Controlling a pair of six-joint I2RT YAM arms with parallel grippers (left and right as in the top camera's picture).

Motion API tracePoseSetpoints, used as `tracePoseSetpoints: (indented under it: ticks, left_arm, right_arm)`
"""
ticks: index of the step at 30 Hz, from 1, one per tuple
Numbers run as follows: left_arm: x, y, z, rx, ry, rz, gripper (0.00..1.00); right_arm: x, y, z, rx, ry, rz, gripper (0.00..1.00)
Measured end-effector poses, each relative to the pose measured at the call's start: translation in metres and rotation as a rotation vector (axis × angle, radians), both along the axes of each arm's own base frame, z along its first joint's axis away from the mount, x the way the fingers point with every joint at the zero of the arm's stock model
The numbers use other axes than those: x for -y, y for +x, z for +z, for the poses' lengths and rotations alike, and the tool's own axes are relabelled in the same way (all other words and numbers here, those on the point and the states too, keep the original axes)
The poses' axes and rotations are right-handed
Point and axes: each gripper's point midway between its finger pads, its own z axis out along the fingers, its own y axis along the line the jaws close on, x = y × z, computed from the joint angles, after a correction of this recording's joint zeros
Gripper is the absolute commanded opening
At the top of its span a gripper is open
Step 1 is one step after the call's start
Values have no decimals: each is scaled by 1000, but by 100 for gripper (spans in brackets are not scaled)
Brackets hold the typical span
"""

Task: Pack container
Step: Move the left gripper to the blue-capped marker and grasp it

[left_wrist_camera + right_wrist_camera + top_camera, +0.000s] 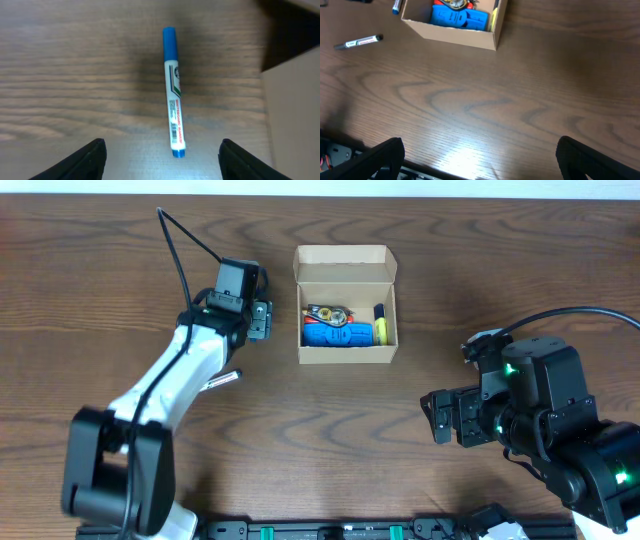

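The marker's tail end points between my open fingers, so next I should lower my left gripper onto the white marker below, around its red-lettered body [175,117], and close.
The tan cardboard container [346,355] stands open at the table's back middle, with its lid folded back. It holds a blue object [336,335], a yellow marker [380,325] and small orange items. It also shows in the right wrist view [455,34], and its wall shows in the left wrist view [295,105]. My left gripper [262,320] is open just left of the box, above a white marker with a blue cap [173,92] that lies on the table ahead of the jaws [161,149]. My right gripper [440,418] is open and empty, high over bare table [480,150].
A dark-capped grey marker [222,379] lies on the table beside my left arm; it also shows in the right wrist view [357,42]. A black cable [185,250] loops above the left arm. The table's front edge runs below the right gripper.
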Motion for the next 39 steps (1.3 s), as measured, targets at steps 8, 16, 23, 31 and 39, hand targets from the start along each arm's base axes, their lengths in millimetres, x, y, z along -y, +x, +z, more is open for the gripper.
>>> tracePoseSetpoints:
  ticks: [8, 16, 23, 31, 39]
  left_arm:
    - [2, 17, -38, -20, -28, -21, 72]
    - [6, 23, -68, -42, -24, -37, 61]
    - [7, 26, -76, -38, -23, -47, 43]
    - [7, 26, -77, -38, -23, -46, 28]
    - [7, 27, -78, -38, -22, -47, 7]
  right_arm:
    - [0, 0, 0, 0, 0, 0, 99]
    - [0, 0, 0, 0, 0, 0, 99]
    - [0, 0, 0, 0, 0, 0, 99]
    - [0, 0, 0, 1, 0, 0, 99]
    - [0, 0, 0, 1, 0, 0, 99]
